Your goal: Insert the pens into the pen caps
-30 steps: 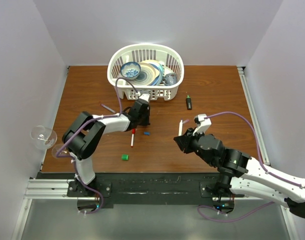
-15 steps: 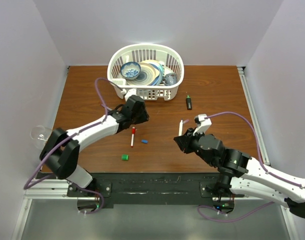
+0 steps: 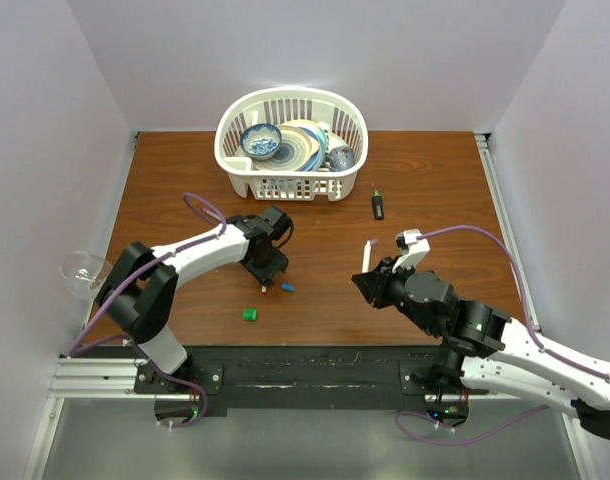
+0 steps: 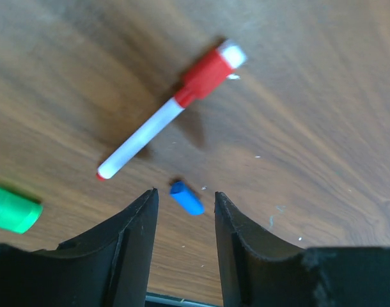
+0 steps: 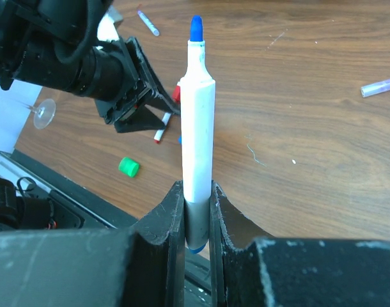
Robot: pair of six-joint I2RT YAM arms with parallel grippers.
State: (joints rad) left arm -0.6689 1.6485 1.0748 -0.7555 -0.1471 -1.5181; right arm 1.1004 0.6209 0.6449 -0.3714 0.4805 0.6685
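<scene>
My left gripper moves down and back toward my base to the small blue cap (image 3: 288, 288) (image 4: 186, 197) next and closes its fingers around it, since the cap still lies below them on the wood, a little closer to my base.
My left gripper (image 3: 268, 266) is open and hangs low over the table. The small blue cap (image 4: 186, 197) lies on the wood below its fingertips, not gripped; it also shows in the top view (image 3: 288, 287). A white pen wearing the red cap (image 4: 172, 109) lies just beyond it. The stubby green cap (image 3: 249, 314) lies nearer the front edge. My right gripper (image 5: 197, 192) is shut on a white pen with a bare blue tip (image 5: 198, 115), held upright above the table (image 3: 366, 254). The black marker (image 3: 378, 206) lies near the basket.
A white basket (image 3: 285, 186) full of dishes stands at the back centre. A wine glass (image 3: 85, 270) sits at the table's left edge. A small purple-capped pen (image 5: 148, 22) and a pale purple piece (image 5: 380, 86) lie on the wood.
My left arm swung away from the basket toward the front, and its open gripper moved over the blue cap. My right gripper kept its pen and barely shifted.
</scene>
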